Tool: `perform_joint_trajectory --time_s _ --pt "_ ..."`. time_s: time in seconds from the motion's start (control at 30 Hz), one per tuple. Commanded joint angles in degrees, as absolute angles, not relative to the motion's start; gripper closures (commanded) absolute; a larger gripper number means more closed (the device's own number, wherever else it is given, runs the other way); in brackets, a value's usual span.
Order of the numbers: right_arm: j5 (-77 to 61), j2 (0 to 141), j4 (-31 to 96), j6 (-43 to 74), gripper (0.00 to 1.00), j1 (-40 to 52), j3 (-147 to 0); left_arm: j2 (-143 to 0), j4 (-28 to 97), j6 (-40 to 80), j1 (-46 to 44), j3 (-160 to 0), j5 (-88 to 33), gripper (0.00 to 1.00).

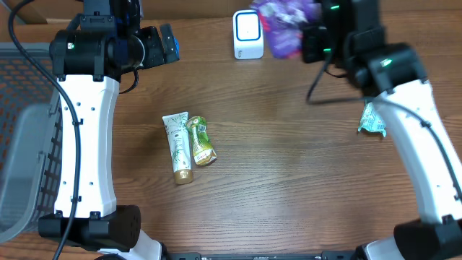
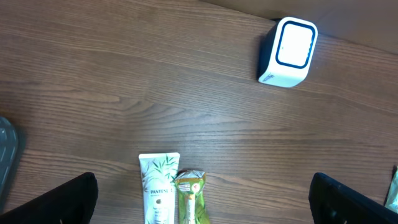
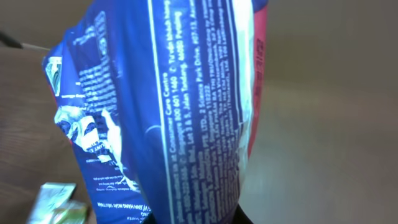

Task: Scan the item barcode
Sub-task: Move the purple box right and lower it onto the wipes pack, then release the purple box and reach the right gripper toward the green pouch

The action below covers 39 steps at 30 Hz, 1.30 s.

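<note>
The right gripper lowers the purple packet to the green-white packet's far edge [image 1: 370, 106] next, since that spot lies well away from the scanner.
My right gripper [image 1: 312, 40] is shut on a blue and purple packet of sanitary liners, holding it in the air just right of the white barcode scanner [image 1: 247, 35] at the table's far edge. In the right wrist view the packet [image 3: 168, 112] fills the frame with its printed back panel, and the gripper [image 3: 193, 214] is mostly hidden beneath it. No barcode shows on the side I see. My left gripper [image 1: 162, 45] hangs open and empty above the table's far left. From the left wrist view the scanner [image 2: 287, 51] stands at upper right.
A white Pantene tube [image 1: 178, 146] and a green sachet [image 1: 201, 141] lie side by side left of centre, below my open left gripper [image 2: 202, 199]. A green-white packet [image 1: 373, 120] lies at the right. A grey mesh basket [image 1: 25, 166] stands at the left edge.
</note>
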<state>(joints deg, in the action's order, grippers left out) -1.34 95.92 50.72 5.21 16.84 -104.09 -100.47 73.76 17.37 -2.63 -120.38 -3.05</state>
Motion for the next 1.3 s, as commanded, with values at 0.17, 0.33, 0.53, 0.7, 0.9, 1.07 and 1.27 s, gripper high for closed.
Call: perform_joint_trajectory --time_s 0.17,0.33,0.53,0.7,0.9,1.07,1.27 --pt "-10.28 101.89 58.65 20.23 0.96 1.85 -95.5 -100.51 73.69 16.25 -3.03 -120.86 -3.44 0.0" --pt "-9.74 104.09 51.55 23.09 0.96 -5.04 -86.52 -100.51 73.67 16.25 -3.03 -120.86 -3.44 0.0" --pt "-8.73 104.29 41.93 27.22 0.96 -11.66 -76.47 -100.51 73.67 16.27 -3.03 -120.86 -3.44 0.0" --pt "-8.6 104.29 39.51 28.36 0.73 -16.73 -72.64 -100.51 73.67 16.25 -3.03 -120.86 -3.46 0.0" --pt "-10.5 104.18 41.58 28.27 0.42 -19.4 -72.88 -100.51 73.67 16.27 -3.03 -120.86 -3.44 0.0" --pt "-12.23 102.91 48.03 26.17 0.34 -18.9 -77.95 -100.51 73.67 16.25 -3.03 -120.86 -3.44 0.0" --pt "-17.15 98.3 56.34 19.97 0.29 -14.7 -85.95 -100.51 73.69 16.25 -3.03 -120.86 -3.44 0.01"
